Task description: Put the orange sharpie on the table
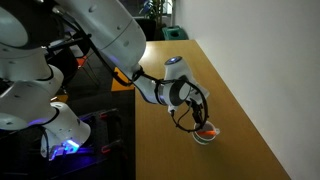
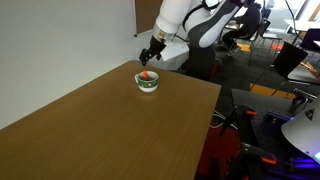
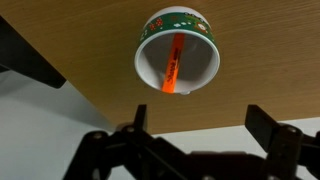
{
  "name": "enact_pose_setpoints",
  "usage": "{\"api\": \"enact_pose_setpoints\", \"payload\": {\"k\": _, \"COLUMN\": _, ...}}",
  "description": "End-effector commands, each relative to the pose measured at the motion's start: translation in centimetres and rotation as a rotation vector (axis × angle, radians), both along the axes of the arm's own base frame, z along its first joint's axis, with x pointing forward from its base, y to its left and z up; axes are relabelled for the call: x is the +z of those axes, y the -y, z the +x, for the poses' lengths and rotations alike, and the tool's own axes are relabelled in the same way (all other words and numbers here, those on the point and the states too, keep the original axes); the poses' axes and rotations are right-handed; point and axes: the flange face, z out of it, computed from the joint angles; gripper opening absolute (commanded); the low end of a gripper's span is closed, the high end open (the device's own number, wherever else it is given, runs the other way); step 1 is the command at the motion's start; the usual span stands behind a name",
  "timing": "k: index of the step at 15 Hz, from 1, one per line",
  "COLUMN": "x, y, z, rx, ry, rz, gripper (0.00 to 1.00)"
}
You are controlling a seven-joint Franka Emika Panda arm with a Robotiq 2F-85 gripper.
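Note:
I need to move my gripper outward and down over the bowl next, with its open fingers on both sides of the orange sharpie's wall-side end (image 1: pixel 213 131) (image 3: pixel 169 83), because that end leans up against the bowl's rim.
The orange sharpie (image 3: pixel 173 64) lies slanted inside a small white round bowl (image 3: pixel 202 68) with a green patterned rim. In both exterior views the bowl (image 1: pixel 204 136) (image 2: pixel 147 83) stands on the light-brown wooden table (image 2: pixel 100 125), with the sharpie (image 2: pixel 147 76) showing as an orange streak in it. My gripper (image 3: pixel 200 122) is open and empty, its two dark fingers spread wide. It hovers just above the bowl (image 1: pixel 197 118), apart from the sharpie.
The table (image 1: pixel 215 85) runs along a white wall (image 2: pixel 60 40). The bowl stands near the table's wall-side edge (image 3: pixel 60 90). Beyond the table's open side are chairs, desks and equipment with a blue light (image 1: pixel 65 145).

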Motion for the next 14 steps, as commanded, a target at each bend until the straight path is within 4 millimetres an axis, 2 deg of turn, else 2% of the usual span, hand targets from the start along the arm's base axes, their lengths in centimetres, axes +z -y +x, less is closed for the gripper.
{"api": "enact_pose_setpoints", "payload": {"k": 1, "x": -0.8, "y": 0.8, "z": 1.4, "rx": -0.095, "ry": 0.009, "rz": 0.006, "gripper": 1.00}}
{"api": "enact_pose_setpoints", "payload": {"k": 7, "x": -4.0, "y": 1.4, "z": 2.8, "rx": -0.136, "ry": -0.020, "rz": 0.061, "gripper": 1.00}}
{"api": "enact_pose_setpoints", "payload": {"k": 11, "x": -6.1, "y": 2.6, "z": 3.7, "rx": -0.181, "ry": -0.028, "rz": 0.086, "gripper": 1.00}}
{"api": "enact_pose_setpoints", "payload": {"k": 14, "x": -7.2, "y": 3.5, "z": 4.6, "rx": -0.213, "ry": -0.029, "rz": 0.102, "gripper": 0.96}}
